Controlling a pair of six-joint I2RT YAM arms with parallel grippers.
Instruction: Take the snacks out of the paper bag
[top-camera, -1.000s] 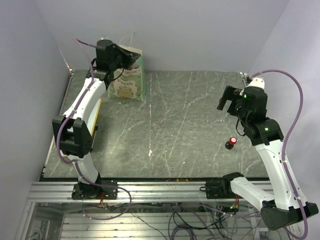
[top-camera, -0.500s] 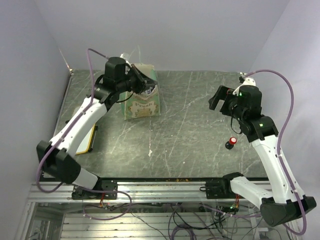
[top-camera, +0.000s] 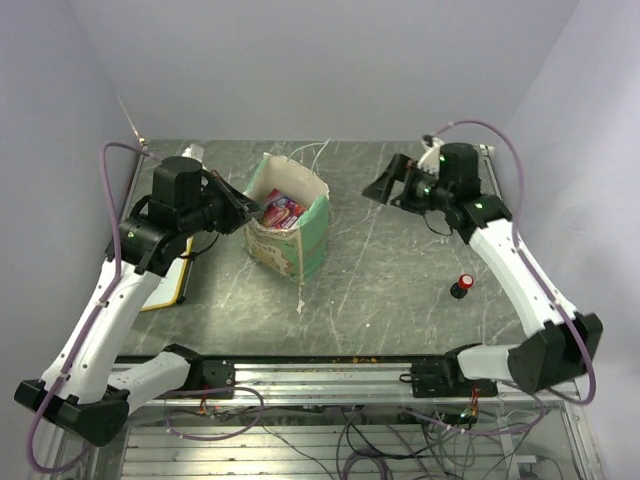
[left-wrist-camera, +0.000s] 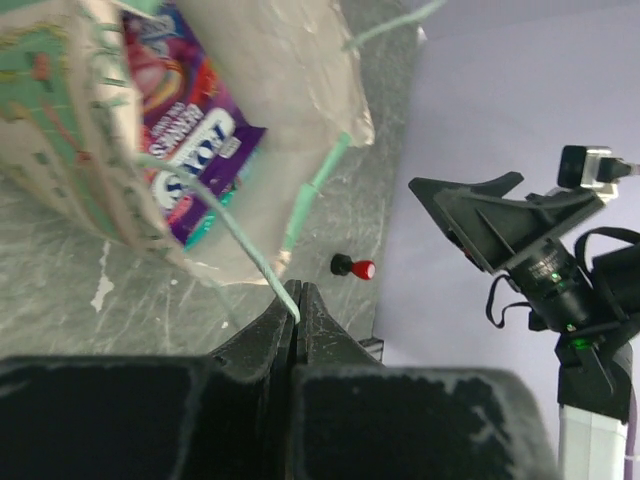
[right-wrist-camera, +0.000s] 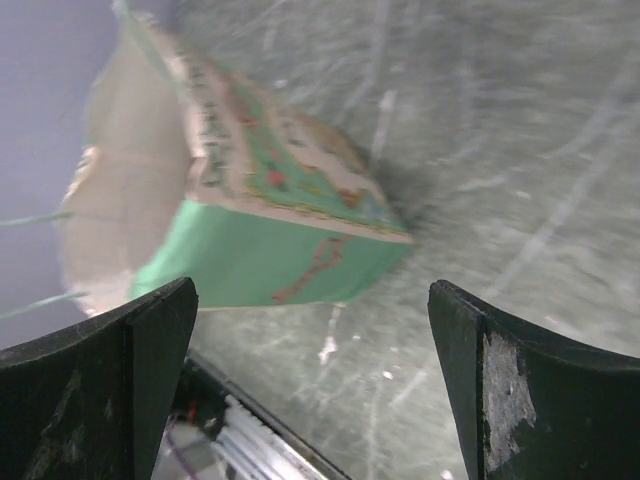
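My right gripper moves outward and to the left in the top view next, closing onto the bag's other string handle (top-camera: 320, 152) (right-wrist-camera: 148, 42), since that handle stands loose.
The mint-green paper bag (top-camera: 300, 240) stands tilted left of the table's middle, its tan mouth facing up. Inside lie the snacks (top-camera: 281, 210); a pink-purple packet (left-wrist-camera: 190, 130) shows clearly in the left wrist view. My left gripper (top-camera: 254, 212) is at the bag's left rim, shut on a thin string handle (left-wrist-camera: 245, 245) that runs into the closed jaws (left-wrist-camera: 297, 290). My right gripper (top-camera: 385, 188) hovers open to the right of the bag, apart from it. Between its fingers (right-wrist-camera: 318, 370) is bare table, with the bag (right-wrist-camera: 260, 255) further off.
A small red-topped black button (top-camera: 462, 287) stands on the right half of the table, also visible as the button (left-wrist-camera: 354, 267) in the left wrist view. A wood-framed board (top-camera: 176, 285) lies along the left edge under my left arm. Walls close in behind and on both sides.
My left gripper has dragged the bag from the back left corner toward the middle and tipped its mouth upward. My right arm has swung back and leftward toward the bag, still open.
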